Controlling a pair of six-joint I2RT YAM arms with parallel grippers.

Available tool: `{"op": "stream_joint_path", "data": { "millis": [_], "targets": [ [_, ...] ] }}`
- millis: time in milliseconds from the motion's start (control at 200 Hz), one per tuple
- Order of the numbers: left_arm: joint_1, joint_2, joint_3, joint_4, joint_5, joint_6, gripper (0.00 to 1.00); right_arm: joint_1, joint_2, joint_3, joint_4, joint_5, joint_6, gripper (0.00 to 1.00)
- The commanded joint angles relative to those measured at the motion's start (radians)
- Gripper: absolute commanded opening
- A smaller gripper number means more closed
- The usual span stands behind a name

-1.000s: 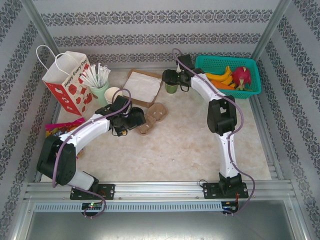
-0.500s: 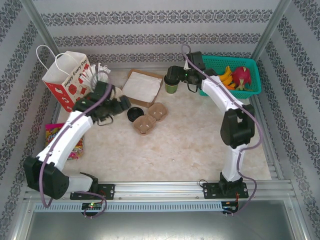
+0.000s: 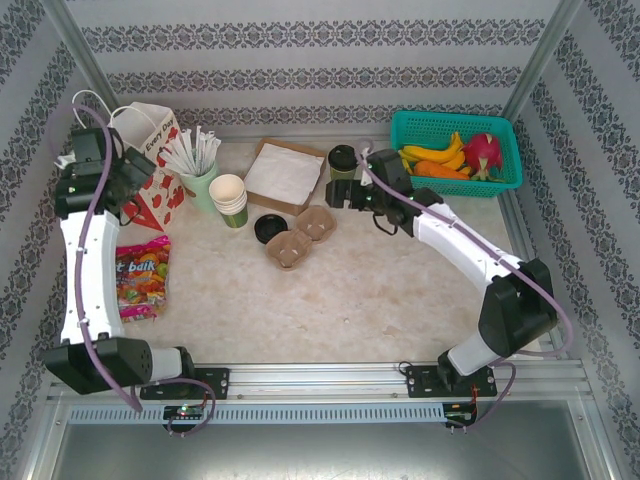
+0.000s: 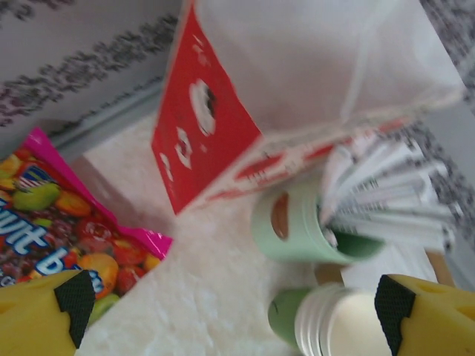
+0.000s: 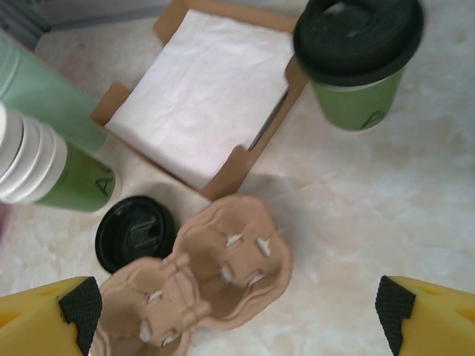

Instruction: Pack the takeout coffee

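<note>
Outward and down with a turn, I will take my left gripper astride the red panel's upper edge (image 4: 239, 95), since the bag's opening leaves that edge exposed.
The takeout coffee (image 3: 343, 161), a small green cup with a black lid, stands upright just right of the napkin tray; the right wrist view has it at the upper right (image 5: 358, 63). My right gripper (image 3: 336, 196) hovers open a little in front of it, over the cardboard cup carrier (image 5: 215, 274), holding nothing. The red and white paper bag (image 3: 165, 190) stands at the far left. My left gripper (image 3: 130, 178) is open right beside the bag (image 4: 297, 67), with nothing between its fingers.
A pale green cup of straws (image 3: 197, 170), a stack of lidless cups (image 3: 230, 198) and a loose black lid (image 3: 268, 228) sit between the bag and the carrier (image 3: 300, 235). A candy bag (image 3: 140, 285) lies at the left. A teal fruit basket (image 3: 450, 117) stands back right.
My left arm swung from the carrier area out to the paper bag. My right gripper drew back from the coffee toward the front and now hangs over the carrier. The coffee stays standing.
</note>
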Motion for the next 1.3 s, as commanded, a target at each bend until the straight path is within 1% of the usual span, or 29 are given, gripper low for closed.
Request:
{"op": "stream_joint_path", "data": {
  "millis": [0, 75, 165, 225, 270, 325, 440, 500, 624, 679, 854, 959, 1004, 1094, 1294],
  "targets": [
    [0.093, 0.055, 0.044, -0.003, -0.035, -0.073, 0.96, 0.044, -0.026, -0.022, 0.043, 0.070, -0.007, 0.97],
    [0.140, 0.132, 0.108, -0.015, 0.016, -0.085, 0.92, 0.068, -0.023, -0.020, 0.044, 0.077, -0.008, 0.96],
    [0.143, 0.254, 0.262, -0.094, 0.065, -0.067, 0.84, 0.089, -0.020, -0.013, 0.038, 0.083, -0.013, 0.96],
    [0.143, 0.323, 0.346, -0.155, 0.055, -0.079, 0.81, 0.099, -0.021, -0.012, 0.032, 0.097, -0.016, 0.96],
    [0.143, 0.362, 0.395, -0.192, 0.021, -0.097, 0.78, 0.107, -0.023, -0.012, 0.032, 0.106, -0.016, 0.96],
    [0.143, 0.408, 0.443, -0.219, 0.002, -0.112, 0.78, 0.113, -0.024, -0.014, 0.035, 0.111, -0.016, 0.96],
    [0.143, 0.507, 0.539, -0.264, 0.050, -0.124, 0.78, 0.119, -0.020, -0.015, 0.036, 0.107, -0.013, 0.96],
    [0.142, 0.560, 0.590, -0.301, 0.052, -0.141, 0.77, 0.121, -0.017, -0.015, 0.035, 0.101, -0.016, 0.96],
    [0.136, 0.641, 0.662, -0.342, 0.077, -0.140, 0.68, 0.122, -0.005, -0.009, 0.029, 0.083, -0.021, 0.96],
    [0.133, 0.652, 0.672, -0.342, 0.080, -0.135, 0.61, 0.124, 0.002, -0.004, 0.024, 0.074, -0.027, 0.96],
    [0.132, 0.643, 0.676, -0.297, 0.079, -0.103, 0.22, 0.129, 0.023, 0.011, 0.016, 0.066, -0.034, 0.96],
    [0.132, 0.627, 0.683, -0.273, 0.089, -0.093, 0.03, 0.134, 0.031, 0.022, 0.017, 0.063, -0.037, 0.96],
    [0.132, 0.616, 0.683, -0.257, 0.096, -0.091, 0.00, 0.135, 0.034, 0.026, 0.019, 0.063, -0.040, 0.96],
    [0.132, 0.590, 0.685, -0.225, 0.098, -0.095, 0.00, 0.139, 0.038, 0.035, 0.017, 0.066, -0.043, 0.96],
    [0.145, 0.510, 0.686, -0.180, 0.060, -0.112, 0.00, 0.144, 0.031, 0.041, 0.009, 0.071, -0.053, 0.96]
  ]
}}
